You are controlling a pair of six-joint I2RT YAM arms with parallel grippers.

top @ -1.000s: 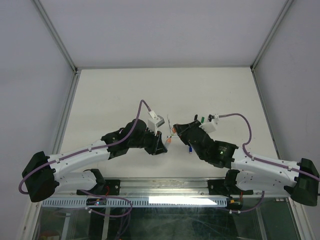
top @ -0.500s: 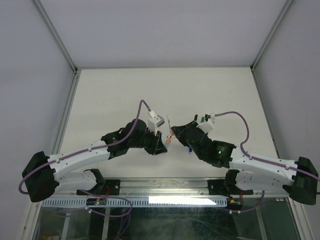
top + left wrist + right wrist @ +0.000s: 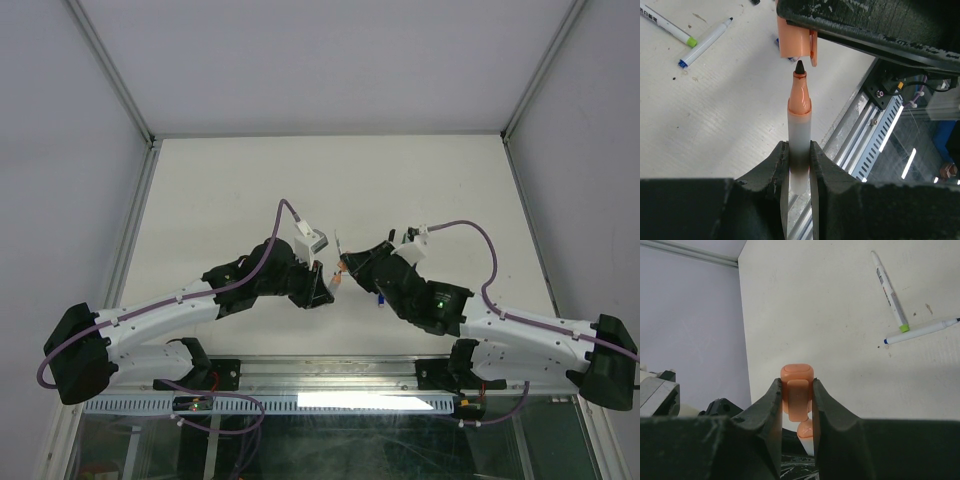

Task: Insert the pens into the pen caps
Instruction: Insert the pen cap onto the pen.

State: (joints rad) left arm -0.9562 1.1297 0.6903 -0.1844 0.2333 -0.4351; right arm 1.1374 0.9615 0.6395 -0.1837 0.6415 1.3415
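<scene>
The orange cap (image 3: 797, 385) goes down onto the pen's orange collar (image 3: 805, 428) next, pushed and then released by my right gripper, since a gap still parts the cap from the dark tip.
My left gripper (image 3: 799, 152) is shut on the white barrel of an orange-collared pen (image 3: 799, 117), which stands upright with its dark tip up. Just above that tip hangs an orange pen cap (image 3: 795, 42), open end down and a small gap away. My right gripper (image 3: 797, 390) is shut on this orange cap (image 3: 797, 385); the pen's orange collar (image 3: 805, 430) shows just beneath it. From above, the two grippers meet at the table's middle, left (image 3: 325, 287) and right (image 3: 350, 264).
Two more pens lie on the table: a green-ended one (image 3: 891, 295) and a blue-tipped one (image 3: 921, 330), also in the left wrist view, green (image 3: 666, 26) and blue (image 3: 705, 42). A blue cap (image 3: 381, 297) lies under the right arm. The slotted rail (image 3: 880, 145) marks the table's near edge.
The right arm has edged slightly left, bringing the orange cap closer over the pen tip. The left arm has held still.
</scene>
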